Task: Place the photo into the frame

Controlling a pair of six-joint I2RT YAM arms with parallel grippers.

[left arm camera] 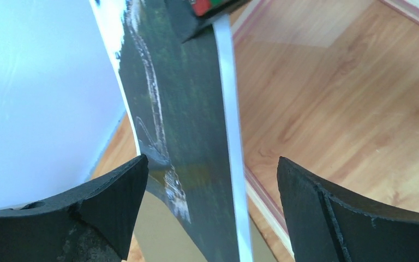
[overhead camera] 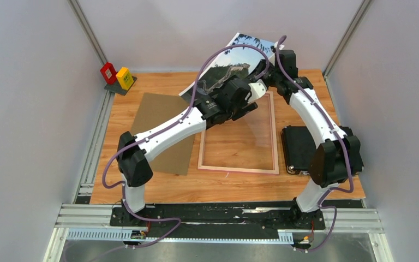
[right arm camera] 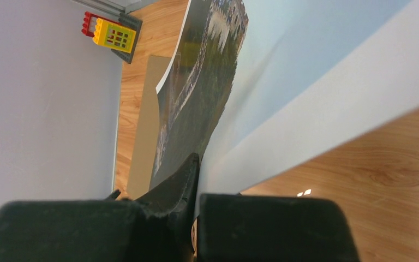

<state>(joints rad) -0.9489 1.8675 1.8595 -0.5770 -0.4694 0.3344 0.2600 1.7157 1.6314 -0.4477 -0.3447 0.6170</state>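
Note:
Next, my left gripper goes toward the right gripper and closes on the photo's edge beside those shut fingers, since the photo's edge runs between the open fingers.
The photo, a print of a wall over dark green hills, is held up tilted above the back of the table. My right gripper is shut on its right edge; the right wrist view shows the photo pinched between the closed jaws of this gripper. My left gripper is open at the photo's lower part. In the left wrist view the photo runs edge-on between the spread fingers without visible contact. The frame lies flat on the table below, wood side up.
A brown backing board lies left of the frame. A black case lies to the frame's right. Red and yellow blocks stand at the back left corner. Grey walls enclose the table on three sides.

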